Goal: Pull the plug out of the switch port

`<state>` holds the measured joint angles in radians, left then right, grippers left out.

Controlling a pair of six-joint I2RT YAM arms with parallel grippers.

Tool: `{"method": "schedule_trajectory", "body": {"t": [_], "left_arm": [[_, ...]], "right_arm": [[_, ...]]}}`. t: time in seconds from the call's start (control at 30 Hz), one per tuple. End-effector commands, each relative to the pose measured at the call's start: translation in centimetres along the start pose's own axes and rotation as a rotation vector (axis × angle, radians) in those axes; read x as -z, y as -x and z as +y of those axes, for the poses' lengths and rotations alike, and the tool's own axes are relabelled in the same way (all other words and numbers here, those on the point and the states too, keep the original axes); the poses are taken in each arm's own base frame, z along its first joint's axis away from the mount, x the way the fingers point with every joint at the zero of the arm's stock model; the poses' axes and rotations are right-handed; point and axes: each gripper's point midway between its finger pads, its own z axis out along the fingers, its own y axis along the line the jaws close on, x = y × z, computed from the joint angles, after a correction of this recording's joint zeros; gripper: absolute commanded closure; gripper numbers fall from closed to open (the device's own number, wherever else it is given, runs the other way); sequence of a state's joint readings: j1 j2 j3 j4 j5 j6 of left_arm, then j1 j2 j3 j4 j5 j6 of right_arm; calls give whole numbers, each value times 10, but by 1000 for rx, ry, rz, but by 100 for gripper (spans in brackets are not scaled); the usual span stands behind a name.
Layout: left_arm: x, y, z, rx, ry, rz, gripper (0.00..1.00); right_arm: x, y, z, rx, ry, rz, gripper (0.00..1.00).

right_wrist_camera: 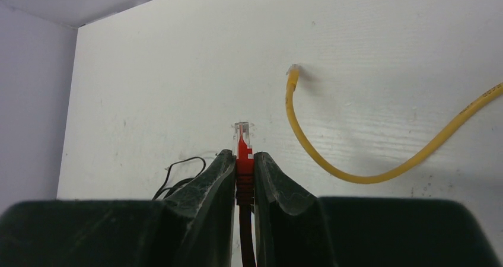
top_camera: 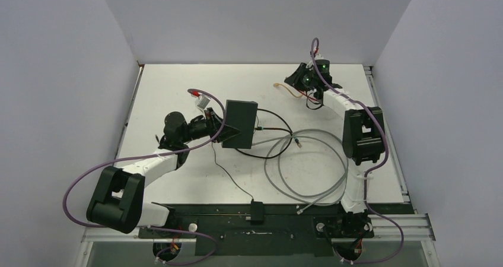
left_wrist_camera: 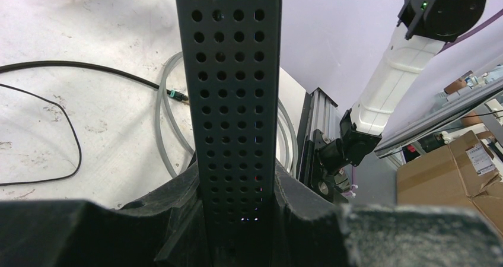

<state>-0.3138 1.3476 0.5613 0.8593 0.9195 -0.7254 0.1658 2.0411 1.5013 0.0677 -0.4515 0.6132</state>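
Bare table (top_camera: 259, 76) (right_wrist_camera: 209, 32) lies open by the back wall, so my right gripper will next move outward and to the left in the top view, past the yellow cable's end.
The switch (top_camera: 240, 123) is a flat black box in mid-table; in the left wrist view its perforated side (left_wrist_camera: 234, 101) runs up between my fingers. My left gripper (top_camera: 220, 126) (left_wrist_camera: 237, 202) is shut on the switch's left edge. My right gripper (top_camera: 295, 80) (right_wrist_camera: 243, 160) is at the far back of the table, well away from the switch, shut on a red plug (right_wrist_camera: 242, 145) with a clear tip and a dark cable trailing back. The plug is free of any port, just above the white table. The switch's port row is hidden.
A yellow cable (right_wrist_camera: 289, 98) (top_camera: 285, 89) lies right of the red plug. A grey cable (top_camera: 308, 160) (left_wrist_camera: 163, 124) coils right of the switch beside a black cable loop (top_camera: 279, 124). A small black block (top_camera: 257, 210) with a thin wire sits at the near edge. Walls enclose three sides.
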Motion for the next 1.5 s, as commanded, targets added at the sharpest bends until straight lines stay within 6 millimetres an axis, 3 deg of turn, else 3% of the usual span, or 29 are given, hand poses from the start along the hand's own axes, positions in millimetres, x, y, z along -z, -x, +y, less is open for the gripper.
{"method": "schedule_trajectory", "body": {"t": [0.0, 0.27, 0.57, 0.87, 1.0, 1.13, 1.2, 1.37, 1.47], "left_arm": [[1, 26, -29, -134, -81, -67, 100], [5, 30, -35, -133, -67, -95, 100], [14, 29, -36, -139, -19, -121, 100], [15, 31, -37, -137, -5, -127, 100], [14, 32, -37, -137, -3, -123, 100], [13, 32, -37, -135, -12, -112, 100], [13, 32, -37, -138, -14, -109, 100], [12, 33, -36, -144, -9, -108, 100], [12, 33, -33, -146, 2, -112, 100]], "right_arm": [[-10, 52, 20, 34, 14, -167, 95], [-51, 53, 16, -16, 32, -174, 95], [-96, 76, 31, -69, 105, -212, 94], [-120, 70, 25, -115, 130, -204, 91], [-115, 74, 23, -59, 91, -198, 78], [-106, 77, 8, -11, -4, -186, 48], [-100, 78, -1, 9, -51, -175, 37], [-83, 92, -6, 58, -108, -199, 25], [-74, 100, 2, 85, -102, -207, 20]]}}
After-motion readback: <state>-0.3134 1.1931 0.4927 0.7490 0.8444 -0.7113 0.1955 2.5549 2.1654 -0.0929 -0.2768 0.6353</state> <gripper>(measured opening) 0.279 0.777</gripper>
